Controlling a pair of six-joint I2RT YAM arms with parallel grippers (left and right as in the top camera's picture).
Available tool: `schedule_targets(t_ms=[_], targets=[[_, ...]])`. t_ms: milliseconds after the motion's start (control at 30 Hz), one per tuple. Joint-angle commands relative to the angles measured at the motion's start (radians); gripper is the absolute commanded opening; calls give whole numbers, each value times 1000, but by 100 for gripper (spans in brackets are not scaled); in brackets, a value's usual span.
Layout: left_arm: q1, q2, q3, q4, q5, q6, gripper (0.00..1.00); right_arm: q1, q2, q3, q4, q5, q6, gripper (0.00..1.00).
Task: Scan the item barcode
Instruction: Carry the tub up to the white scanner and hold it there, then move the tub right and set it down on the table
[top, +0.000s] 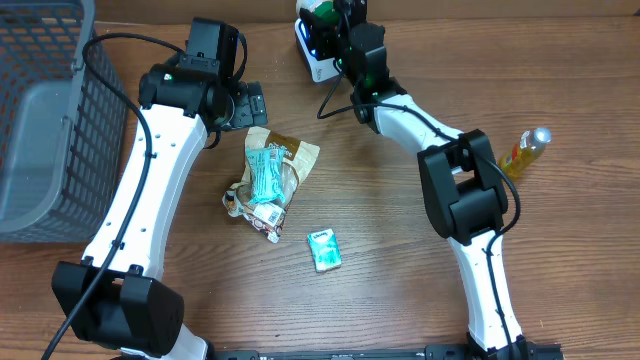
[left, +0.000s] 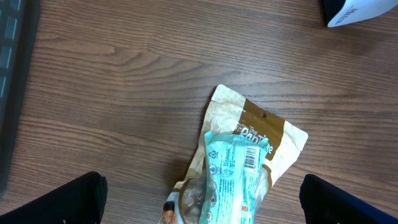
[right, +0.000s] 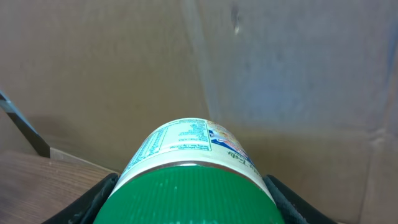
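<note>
The tabletop by the yellow bottle is clear, below my right gripper and to its right in the overhead view, so I will swing back there, lower the can (top: 322, 12) and let go of it.
The item is a white-labelled can with a ribbed green lid (right: 186, 193), lid towards the camera in the right wrist view. My right gripper (right: 189, 202) is shut on it, one black finger against each side of the lid. In the overhead view that gripper (top: 335, 25) holds the can (top: 322, 12) at the table's far edge, right above the white and black barcode scanner (top: 315, 58). My left gripper (top: 250, 103) stands open and holds nothing. It hovers over a teal packet (left: 233, 180) lying on a brown snack bag (left: 273, 134).
A grey mesh basket (top: 40, 110) fills the far left. A small green box (top: 324, 249) lies mid-table, and a yellow bottle (top: 527, 150) lies at the right. The scanner's corner (left: 360, 12) shows top right in the left wrist view. A cardboard wall (right: 280, 74) stands behind the can.
</note>
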Motion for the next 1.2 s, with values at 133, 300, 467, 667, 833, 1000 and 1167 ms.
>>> schedule_targets(t_ms=[133,300,467,667,833,1000,1167], targets=[[-5,-12,17,0,-10,15,100,-33,-348,24,-278,-5,76,4],[-5,-12,17,0,-10,15,100,-53,-554,24,-761,-9,131,4],[-5,-12,17,0,-10,15,100,-76,-671,24,-1253,-8,130,4],[-5,-12,17,0,-10,15,100,-120,-659,10,-1762,0,130,5],[-5,-12,17,0,-10,15,100,-146,-649,-59,-1950,7,130,5],[-5,-12,17,0,-10,15,100,-171,-649,-97,-1996,11,131,5],[-5,-12,17,0,-10,15,100,-183,-649,-98,-1994,11,131,5]])
